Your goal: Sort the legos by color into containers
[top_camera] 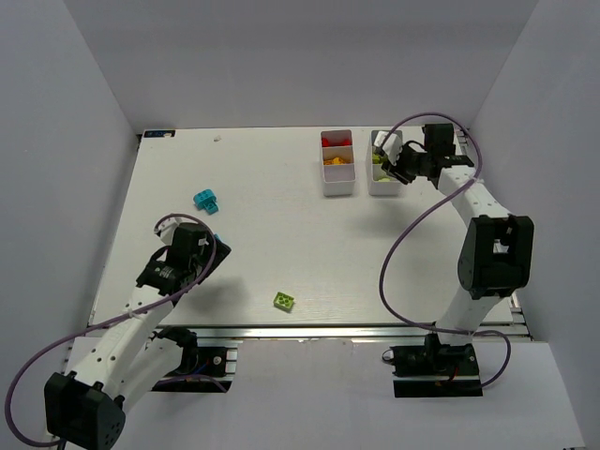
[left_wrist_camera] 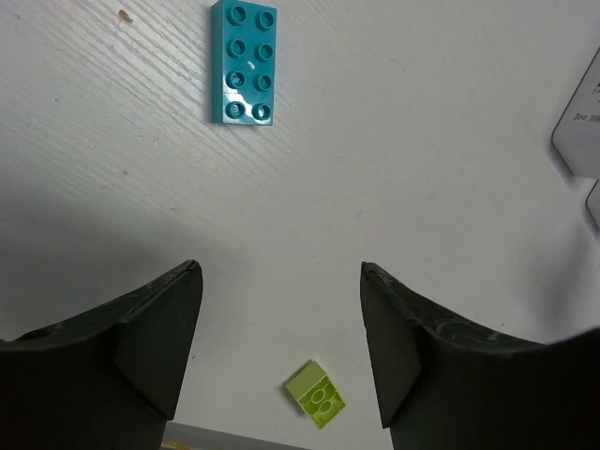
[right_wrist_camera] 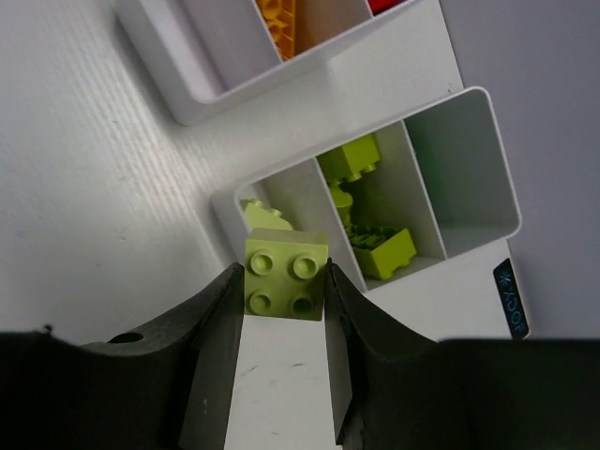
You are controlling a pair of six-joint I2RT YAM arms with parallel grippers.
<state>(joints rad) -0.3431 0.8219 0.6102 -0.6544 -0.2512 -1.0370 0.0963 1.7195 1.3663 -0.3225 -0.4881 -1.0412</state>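
Note:
My right gripper holds the lime brick. It should lower the brick a little and move toward the red-and-orange bin, over the lime bin's nearest section point(top_camera: 382, 184) point(right_wrist_camera: 289, 210).
My right gripper point(right_wrist_camera: 286, 274) is shut on a lime two-by-two brick point(right_wrist_camera: 286, 277) and holds it over the near end of the right bin point(right_wrist_camera: 461, 169), whose two nearer compartments hold lime bricks point(right_wrist_camera: 382, 251). In the top view this gripper point(top_camera: 386, 161) hovers over that bin point(top_camera: 382, 187). The left bin point(top_camera: 338, 185) holds red and orange bricks. My left gripper point(left_wrist_camera: 281, 281) is open and empty above the table. A cyan two-by-four brick point(left_wrist_camera: 244, 64) lies ahead of it, and a lime brick point(left_wrist_camera: 316, 396) lies studs up between the fingers.
In the top view the cyan brick point(top_camera: 207, 201) lies left of centre and the loose lime brick point(top_camera: 283, 300) lies near the table's front edge. The left bin point(right_wrist_camera: 178, 66) also shows at the top of the right wrist view. White walls enclose the table.

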